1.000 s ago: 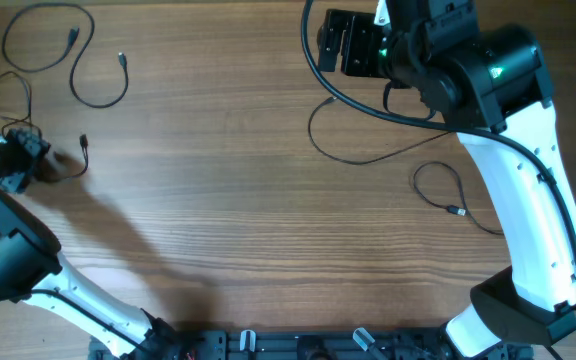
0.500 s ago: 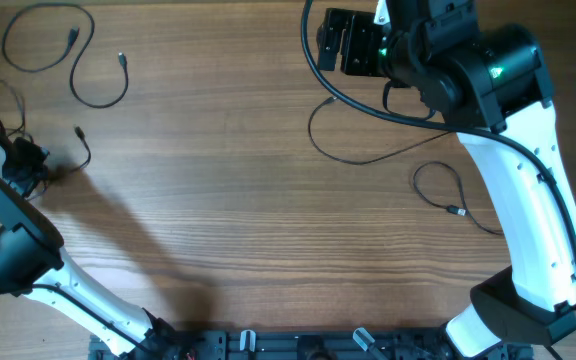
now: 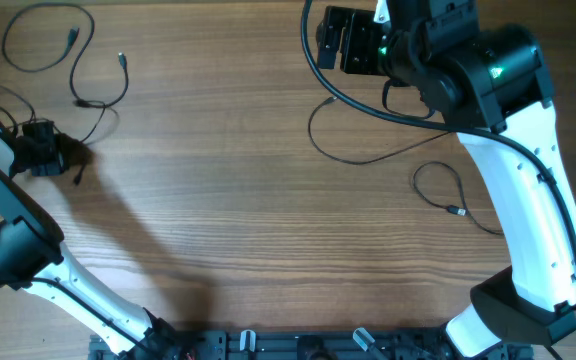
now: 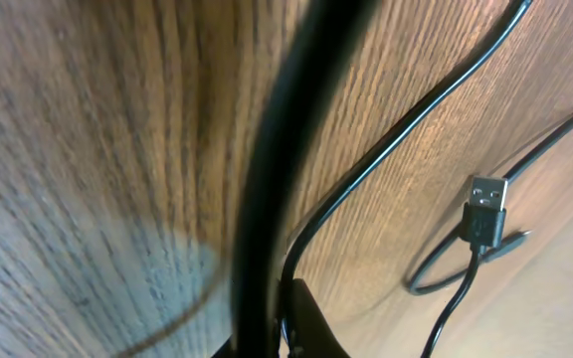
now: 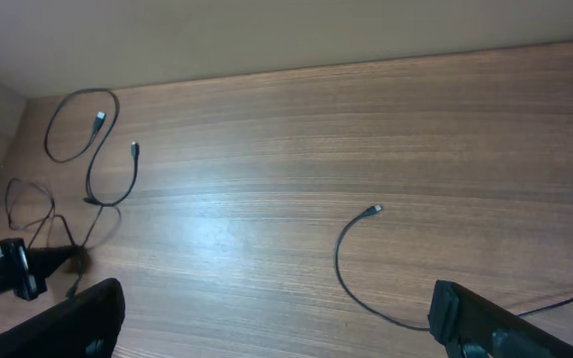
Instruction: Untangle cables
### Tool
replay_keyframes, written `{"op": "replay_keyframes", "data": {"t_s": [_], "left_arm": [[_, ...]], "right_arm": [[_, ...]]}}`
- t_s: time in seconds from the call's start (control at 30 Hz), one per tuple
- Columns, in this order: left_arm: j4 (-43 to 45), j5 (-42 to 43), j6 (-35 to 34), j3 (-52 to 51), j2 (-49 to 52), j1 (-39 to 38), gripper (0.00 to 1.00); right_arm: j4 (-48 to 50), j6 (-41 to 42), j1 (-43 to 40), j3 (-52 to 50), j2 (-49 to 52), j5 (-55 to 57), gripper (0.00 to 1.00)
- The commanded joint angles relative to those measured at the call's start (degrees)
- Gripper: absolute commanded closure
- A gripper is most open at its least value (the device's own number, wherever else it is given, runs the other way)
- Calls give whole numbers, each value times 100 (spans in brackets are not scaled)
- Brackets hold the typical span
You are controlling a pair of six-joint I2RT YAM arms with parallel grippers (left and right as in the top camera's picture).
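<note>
Next, my right gripper swings to its right in the overhead view to the cable's uncrossed part beyond its bend (image 3: 434, 140) (image 5: 560, 302) below, lowering open fingers astride it.
Several thin black cables lie apart on the wooden table. A looped cable (image 3: 48, 40) with silvery plugs sits at the far left, also seen in the right wrist view as the looped cable (image 5: 88, 129). My left gripper (image 3: 43, 160) is shut on a thin cable strand (image 4: 386, 159) that runs into its jaws; a silvery USB plug (image 4: 485, 204) lies beside it. Another cable (image 3: 368, 150) curves beneath the right arm, with its plug end (image 5: 374, 210) showing. A small coiled cable (image 3: 448, 195) lies at the right. My right gripper (image 3: 353, 45) hovers open above the table, holding nothing.
The right arm's white links (image 3: 528, 200) run down the right side of the table. A thicker black arm cable (image 3: 313, 50) hangs by the right gripper. Bare wood (image 3: 268, 230) fills the middle. The table's far edge (image 5: 267, 70) shows in the right wrist view.
My left gripper has shut on the cable strand and shifted a little to the right, dragging the strand and its loose end with it. The right arm has not moved.
</note>
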Motion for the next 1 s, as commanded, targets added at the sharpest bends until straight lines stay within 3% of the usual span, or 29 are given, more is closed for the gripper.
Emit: {"op": "replay_keyframes", "data": {"t_s": [0.0,0.07,0.1,0.2,0.27,0.43,0.57,0.6,0.7,0.83,0.97], "left_arm": [[13,94,-348,-57,118,-2,96],[9,92,-345,-57,118,22,96],[2,94,-339,-57,116,35,85],[2,85,-33,-57,83,59,15],[-142,-186,234,-57,-26,70,3],[-964,-1910,389,-46,-852,44,0],[-1143,-2649,549,-46,-1943,-212,0],[-839,-2275,1414,-46,-2328,-551,0],[-511,-1729,2715,-46,-2900,-1956,0],[-431,-1779,3176,-48,-2861,-3814,0],[-393,-1801,3709,-48,-2524,-4975,0]], "right_arm": [[13,-96,-9,70,85,-92,0],[13,-92,-9,70,85,-92,0],[13,-94,-9,70,85,-92,0],[13,-94,-9,70,85,-92,0],[15,-94,-9,70,85,-90,0],[61,-92,-9,70,85,-90,0],[48,48,-9,70,85,605,0],[48,420,-9,70,85,1088,0],[42,1303,-17,48,131,2223,0],[-391,1427,-424,48,345,2664,0],[-1300,2107,-1757,48,531,2262,0]]}}
